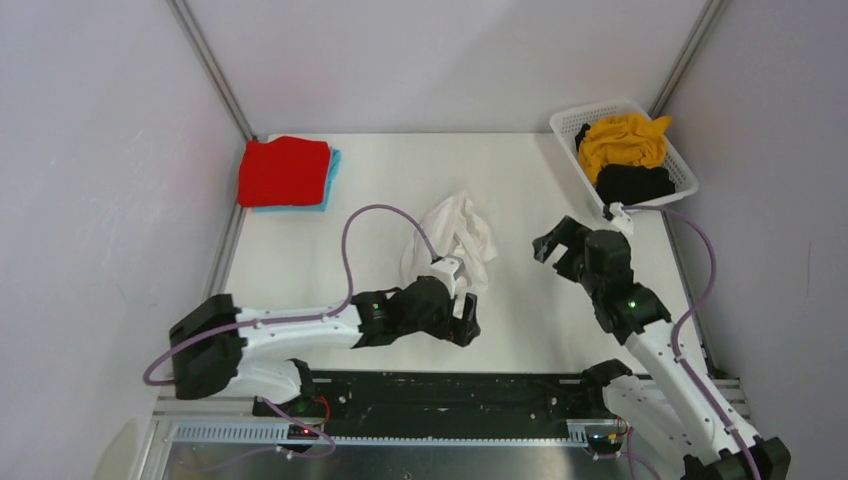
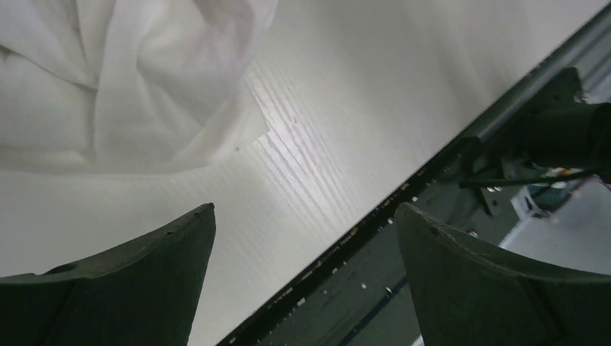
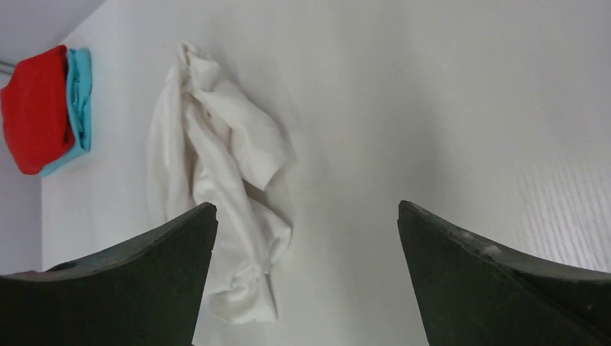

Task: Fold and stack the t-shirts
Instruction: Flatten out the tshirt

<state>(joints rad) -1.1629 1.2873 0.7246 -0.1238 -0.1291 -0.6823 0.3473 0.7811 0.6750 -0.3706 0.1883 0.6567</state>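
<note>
Next, my left gripper turns and lowers outward onto the white t-shirt's edge (image 1: pixel 406 268) (image 2: pixel 65 159) facing the red t-shirt, as bare table and a bar show between its fingers.
A crumpled white t-shirt (image 1: pixel 456 238) lies in the middle of the table. It also shows in the left wrist view (image 2: pixel 108 86) and the right wrist view (image 3: pixel 216 180). A folded red t-shirt (image 1: pixel 284 170) lies on a folded light blue one (image 1: pixel 332 175) at the back left, and both show in the right wrist view, the red t-shirt (image 3: pixel 34 108) over the light blue one (image 3: pixel 79 97). A mustard yellow t-shirt (image 1: pixel 622 140) and a black one (image 1: pixel 634 184) lie in the basket. My left gripper (image 1: pixel 465 322) (image 2: pixel 302 209) is open and empty at the white shirt's near edge. My right gripper (image 1: pixel 556 240) (image 3: pixel 306 205) is open and empty to the right of the white shirt.
The white slotted basket (image 1: pixel 575 122) stands at the back right corner. The table's front edge with its dark rail (image 2: pixel 403 194) runs close under my left gripper. Side walls close in the table on the left and right.
</note>
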